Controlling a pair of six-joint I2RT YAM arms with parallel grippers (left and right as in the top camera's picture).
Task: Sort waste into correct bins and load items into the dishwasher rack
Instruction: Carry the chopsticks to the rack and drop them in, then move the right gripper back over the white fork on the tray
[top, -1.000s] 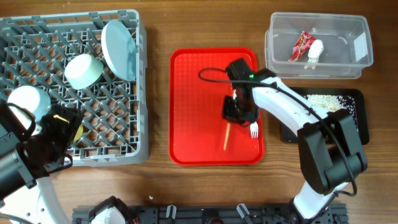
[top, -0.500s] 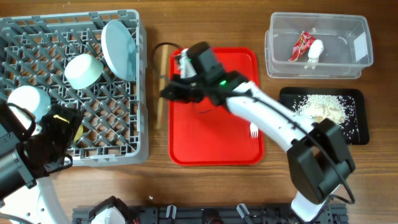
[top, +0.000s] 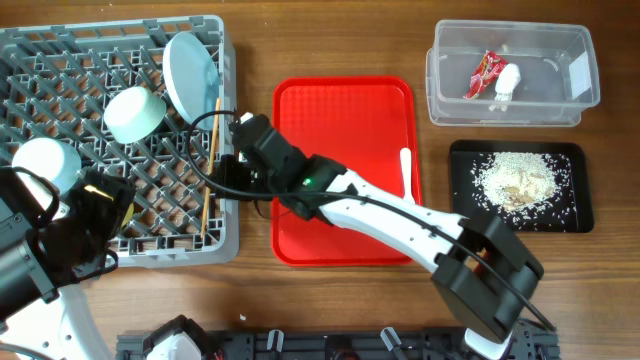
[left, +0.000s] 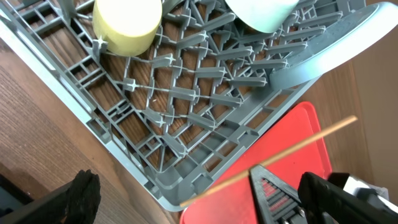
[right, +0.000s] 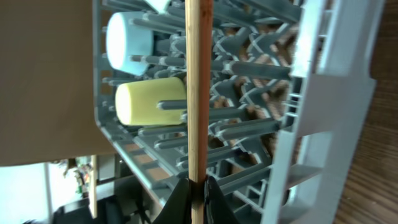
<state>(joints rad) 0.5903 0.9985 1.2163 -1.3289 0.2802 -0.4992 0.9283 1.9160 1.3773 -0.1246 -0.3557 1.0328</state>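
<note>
I will lower the chopstick with my right gripper next, onto the rack's side by the red tray (right: 291, 129).
My right gripper (top: 222, 172) (right: 198, 191) is shut on the thin wooden chopstick (top: 216, 120) (right: 199, 93) and holds it over the right side of the grey dishwasher rack (top: 60, 60) (right: 311, 93). The chopstick also shows in the left wrist view (left: 280, 155). The rack holds the pale blue plate (top: 195, 78), mint-green bowl (top: 133, 113), light blue bowl (top: 45, 165) and yellow cup (left: 127, 25) (right: 149, 102). My left gripper (top: 95, 222) (left: 177, 205) is open and empty over the rack's front left. The white fork (top: 406, 170) lies on the red tray (top: 340, 110).
The clear tub (top: 540, 45) at the back right holds the red wrapper (top: 483, 73) and white napkin (top: 507, 80). The black tray (top: 570, 215) in front of it holds rice scraps (top: 515, 180). My right arm reaches across the red tray.
My right gripper has carried the chopstick from the middle of the red tray leftward to over the rack's right side. The left arm has not moved.
</note>
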